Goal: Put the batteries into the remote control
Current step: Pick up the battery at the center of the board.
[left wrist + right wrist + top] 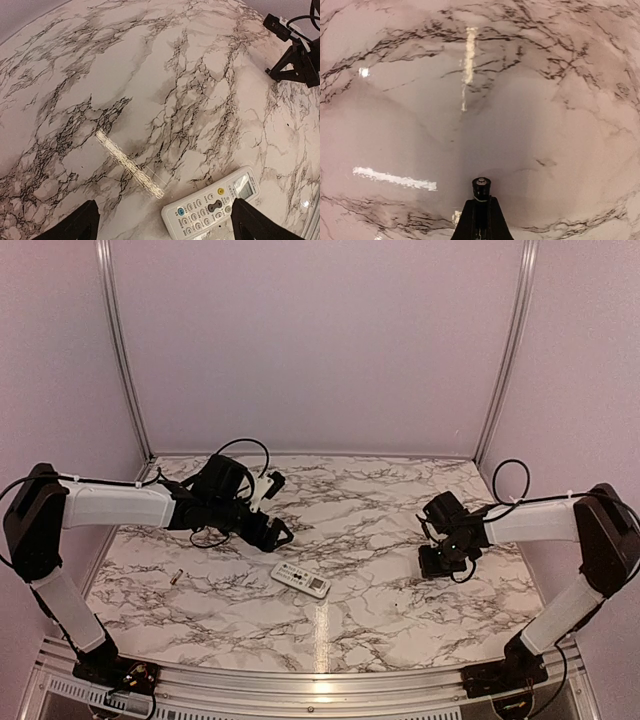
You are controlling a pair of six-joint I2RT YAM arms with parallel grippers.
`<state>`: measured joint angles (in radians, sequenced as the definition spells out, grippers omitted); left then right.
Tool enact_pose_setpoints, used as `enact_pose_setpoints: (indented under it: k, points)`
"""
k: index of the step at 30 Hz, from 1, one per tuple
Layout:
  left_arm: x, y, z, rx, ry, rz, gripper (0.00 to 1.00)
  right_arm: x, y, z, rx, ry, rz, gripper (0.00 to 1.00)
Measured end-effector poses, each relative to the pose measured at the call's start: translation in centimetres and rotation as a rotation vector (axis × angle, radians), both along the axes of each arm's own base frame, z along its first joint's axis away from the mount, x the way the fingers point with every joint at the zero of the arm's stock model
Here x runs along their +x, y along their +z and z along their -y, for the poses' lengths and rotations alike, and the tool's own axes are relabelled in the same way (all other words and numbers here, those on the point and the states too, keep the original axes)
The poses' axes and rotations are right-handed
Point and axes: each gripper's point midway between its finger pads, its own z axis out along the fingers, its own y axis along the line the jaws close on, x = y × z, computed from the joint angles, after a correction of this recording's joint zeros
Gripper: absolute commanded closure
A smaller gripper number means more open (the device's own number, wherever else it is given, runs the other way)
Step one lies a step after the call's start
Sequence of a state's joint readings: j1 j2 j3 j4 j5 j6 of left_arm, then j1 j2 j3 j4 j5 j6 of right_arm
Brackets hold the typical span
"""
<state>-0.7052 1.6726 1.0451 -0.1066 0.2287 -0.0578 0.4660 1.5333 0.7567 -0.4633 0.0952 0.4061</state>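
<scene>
I will next lower my open left gripper over the remote's middle, with its fingers on both sides of it, since my right gripper already holds a battery and the remote lies loose on the tabletop.
The remote control lies face up on the marble table, its white face and buttons showing, near the middle front. In the left wrist view the remote lies low between my left fingers. My left gripper is open and empty, hovering just behind and left of the remote; its jaws stand wide apart. My right gripper is off to the right, above the table. It is shut on a dark battery whose end sticks out past the fingertips. A second battery lies on the table at the left.
The marble table is boxed in by pale walls at the back and sides. A metal rail runs along the near edge. The right arm's gripper also shows in the left wrist view, at the top right.
</scene>
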Motion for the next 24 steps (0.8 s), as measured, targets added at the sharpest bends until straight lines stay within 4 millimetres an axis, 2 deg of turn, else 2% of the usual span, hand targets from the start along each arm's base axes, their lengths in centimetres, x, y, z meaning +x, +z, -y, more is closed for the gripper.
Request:
enact_pose_setpoints:
  k: [3,7,9,14,19,21,24]
  points:
    - [-2.2,-1.6,0.6,0.073,-0.114,0.035,0.03,-0.7,0.1,-3.2,0.082,0.102,-0.026,1.00]
    - [-6.5,-3.9,1.5,0.155,-0.315,0.055,0.01,-1.4,0.3,-4.7,0.150,0.166,-0.052,1.00]
    - [-7.7,-4.6,1.5,0.178,-0.399,0.070,0.01,-1.6,0.4,-5.3,0.176,0.193,-0.059,1.00]
    - [-8.2,-4.4,1.8,0.186,-0.521,0.132,0.01,-1.8,0.8,-6.2,0.218,0.244,-0.054,1.00]
    - [-7.2,-3.8,3.9,0.192,-0.628,0.189,0.01,-2.1,1.7,-6.8,0.265,0.282,-0.028,1.00]
    - [-6.8,-4.2,4.6,0.210,-0.663,0.204,0.01,-2.5,2.2,-7.0,0.286,0.293,-0.018,1.00]
    - [-6.8,-5.6,4.6,0.252,-0.703,0.196,0.01,-3.1,3.0,-7.1,0.315,0.308,-0.001,1.00]
